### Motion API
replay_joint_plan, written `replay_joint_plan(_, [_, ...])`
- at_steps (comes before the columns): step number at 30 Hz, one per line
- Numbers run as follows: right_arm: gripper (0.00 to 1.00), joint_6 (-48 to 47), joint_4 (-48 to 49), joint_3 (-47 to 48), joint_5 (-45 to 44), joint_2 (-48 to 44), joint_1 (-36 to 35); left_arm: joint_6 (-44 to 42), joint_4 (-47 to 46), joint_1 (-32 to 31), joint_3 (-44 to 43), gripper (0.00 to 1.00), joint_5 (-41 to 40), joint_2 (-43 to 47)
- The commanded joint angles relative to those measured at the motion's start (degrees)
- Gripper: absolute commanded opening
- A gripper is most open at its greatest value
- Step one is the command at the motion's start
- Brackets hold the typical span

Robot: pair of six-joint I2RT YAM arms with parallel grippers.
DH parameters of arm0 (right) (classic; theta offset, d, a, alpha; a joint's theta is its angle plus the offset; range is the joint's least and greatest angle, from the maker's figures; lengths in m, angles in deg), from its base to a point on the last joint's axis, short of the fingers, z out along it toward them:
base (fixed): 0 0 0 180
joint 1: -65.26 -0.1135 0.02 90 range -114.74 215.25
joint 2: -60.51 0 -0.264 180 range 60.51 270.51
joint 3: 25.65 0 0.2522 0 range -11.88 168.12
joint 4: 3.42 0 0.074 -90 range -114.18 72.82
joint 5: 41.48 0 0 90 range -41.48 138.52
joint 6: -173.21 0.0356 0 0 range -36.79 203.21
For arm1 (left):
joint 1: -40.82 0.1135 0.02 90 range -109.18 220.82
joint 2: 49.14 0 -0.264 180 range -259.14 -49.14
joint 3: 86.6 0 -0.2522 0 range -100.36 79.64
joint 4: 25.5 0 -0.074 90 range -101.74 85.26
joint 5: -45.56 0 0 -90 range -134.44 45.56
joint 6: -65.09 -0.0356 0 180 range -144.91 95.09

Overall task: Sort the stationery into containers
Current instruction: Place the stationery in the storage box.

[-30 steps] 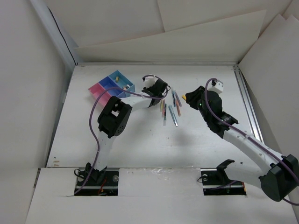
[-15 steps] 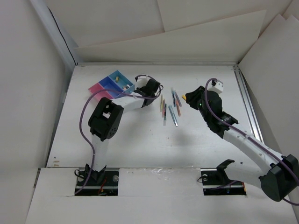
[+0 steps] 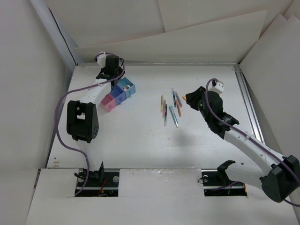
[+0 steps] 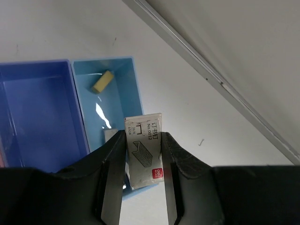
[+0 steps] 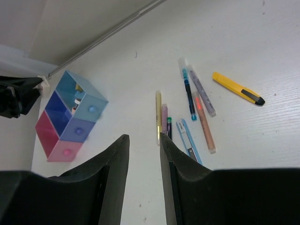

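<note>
The small white staple box (image 4: 144,152) is hanging across the outer side of the light-blue bin, so my left gripper next needs to go down and move toward the blue bin, over the light-blue bin's opening (image 4: 110,121).
The containers (image 3: 118,96) are a joined row of a pink, a blue and a light-blue bin at the back left. My left gripper (image 3: 115,77) hangs over their far end. In the left wrist view it (image 4: 144,140) is shut on a small white staple box (image 4: 144,152), above the light-blue bin (image 4: 117,101). That bin holds a yellowish stub (image 4: 102,83). The stationery pens (image 3: 169,108) lie in a loose group at the table's middle. My right gripper (image 3: 188,100) is open and empty just right of them. In its own view it (image 5: 143,138) hovers near a yellow pen (image 5: 158,117).
A yellow utility knife (image 5: 236,88) lies right of the pens, with a blue cutter (image 5: 190,143) among them. The containers also show in the right wrist view (image 5: 70,115). A metal rail (image 4: 211,77) runs along the back wall, close behind the bins.
My left arm has swung from beside the pens to the back left, over the containers. The row of bins has not moved. The right arm has not moved.
</note>
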Motion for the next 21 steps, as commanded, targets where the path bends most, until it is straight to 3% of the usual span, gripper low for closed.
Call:
replay_joint_plan(1, [0.38, -0.4, 1.2, 0.7, 0.5, -0.8, 0.2, -2.8, 3.9, -1.0, -6.4, 0.16, -0.3, -3.8])
replay_joint_plan(12, [0.38, -0.4, 1.2, 1.2, 0.5, -0.2, 0.2, -4.0, 7.2, -0.5, -10.6, 0.25, -6.6, -9.4])
replay_joint_plan(16, [0.38, -0.4, 1.2, 1.2, 0.5, 0.3, 0.2, -4.0, 7.7, -0.5, -10.6, 0.34, -7.4, -9.4])
replay_joint_plan(17, [0.38, -0.4, 1.2, 1.2, 0.5, 0.3, 0.2, -4.0, 7.7, -0.5, -10.6, 0.44, -7.4, -9.4])
replay_joint_plan(18, [0.38, -0.4, 1.2, 1.2, 0.5, 0.3, 0.2, -4.5, 7.7, -0.5, -10.6, 0.47, -7.4, -9.4])
replay_joint_plan(21, [0.38, -0.4, 1.2, 1.2, 0.5, 0.3, 0.2, -4.5, 7.1, -0.5, -9.4, 0.51, -6.9, -8.3])
